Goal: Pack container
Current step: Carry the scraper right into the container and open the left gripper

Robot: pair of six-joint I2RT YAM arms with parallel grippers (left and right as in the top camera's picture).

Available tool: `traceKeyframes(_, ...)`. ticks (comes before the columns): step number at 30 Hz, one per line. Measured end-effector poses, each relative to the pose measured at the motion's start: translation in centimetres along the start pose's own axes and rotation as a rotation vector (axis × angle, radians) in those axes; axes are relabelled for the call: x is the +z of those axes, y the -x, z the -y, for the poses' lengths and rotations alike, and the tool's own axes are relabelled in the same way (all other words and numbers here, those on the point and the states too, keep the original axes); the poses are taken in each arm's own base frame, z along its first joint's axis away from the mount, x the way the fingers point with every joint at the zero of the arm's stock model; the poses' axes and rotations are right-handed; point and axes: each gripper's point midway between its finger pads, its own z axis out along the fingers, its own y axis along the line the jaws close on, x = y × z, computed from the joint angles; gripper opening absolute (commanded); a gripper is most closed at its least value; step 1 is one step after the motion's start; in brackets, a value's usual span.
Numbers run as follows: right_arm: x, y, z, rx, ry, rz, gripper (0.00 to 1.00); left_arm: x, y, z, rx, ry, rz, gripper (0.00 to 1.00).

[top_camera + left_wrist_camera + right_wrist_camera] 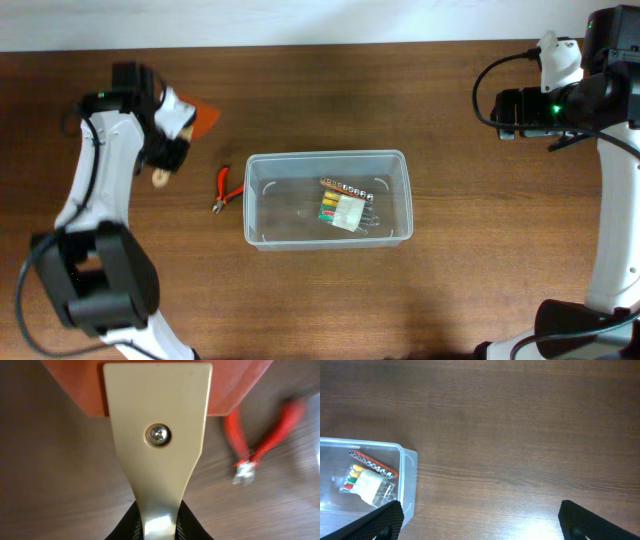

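I need to carry the scraper past the pliers with my left gripper next, turning above the container's empty end by the pliers, then down.
The clear plastic container [325,155] stands at the table's middle; a red bit strip [345,187] and a small clear case with colored bits [343,212] lie inside. It also shows in the right wrist view [409,480]. My left gripper [172,135] [159,525] is shut on the cream handle [157,460] of a scraper with an orange blade [207,118] [75,390], left of the container. Red-handled pliers [225,190] [252,445] lie between scraper and container. My right gripper [505,112] [480,525] is open and empty over bare table at the far right.
The brown wooden table [450,290] runs to a pale wall edge at the back. The right arm's black cable [480,85] loops beside its gripper. The left arm's base [95,275] sits at the front left.
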Motion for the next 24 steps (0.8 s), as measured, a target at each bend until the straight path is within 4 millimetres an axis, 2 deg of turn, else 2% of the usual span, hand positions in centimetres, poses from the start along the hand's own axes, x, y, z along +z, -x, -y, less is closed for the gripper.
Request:
traceKeyframes(2, 0.0, 0.0, 0.0, 0.000, 0.000, 0.000, 0.99, -3.5, 2.5, 1.6, 0.053, 0.028, 0.089, 0.02)
traceKeyframes(4, 0.0, 0.0, 0.0, 0.000, 0.000, 0.000, 0.99, -6.6, 5.0, 4.3, 0.132, 0.043, 0.179, 0.02)
traceKeyframes(6, 0.0, 0.0, 0.0, 0.000, 0.000, 0.000, 0.99, -8.6, 6.7, 7.8, 0.236, 0.034, 0.240, 0.02)
traceKeyframes(8, 0.0, 0.0, 0.0, -0.002, 0.000, 0.000, 0.99, -9.4, 7.7, 12.0, 0.380, 0.004, 0.266, 0.02)
traceKeyframes(10, 0.0, 0.0, 0.0, -0.002, 0.000, 0.000, 0.99, -9.2, 7.8, 16.2, 0.532, -0.034, 0.259, 0.02)
traceKeyframes(12, 0.0, 0.0, 0.0, -0.002, 0.000, 0.000, 0.99, -8.6, 7.4, 19.2, 0.639, -0.069, 0.237, 0.02)
traceKeyframes(14, 0.0, 0.0, 0.0, -0.002, 0.000, 0.000, 0.99, -7.5, 6.7, 21.2, 0.712, -0.101, 0.198, 0.02)
traceKeyframes(19, 0.0, 0.0, 0.0, -0.002, 0.000, 0.000, 0.99, -4.0, 4.0, 23.5, 0.792, -0.190, 0.043, 0.01)
traceKeyframes(24, 0.0, 0.0, 0.0, -0.002, 0.000, 0.001, 0.99, -0.8, 3.5, 24.4, 0.806, -0.245, -0.029, 0.02)
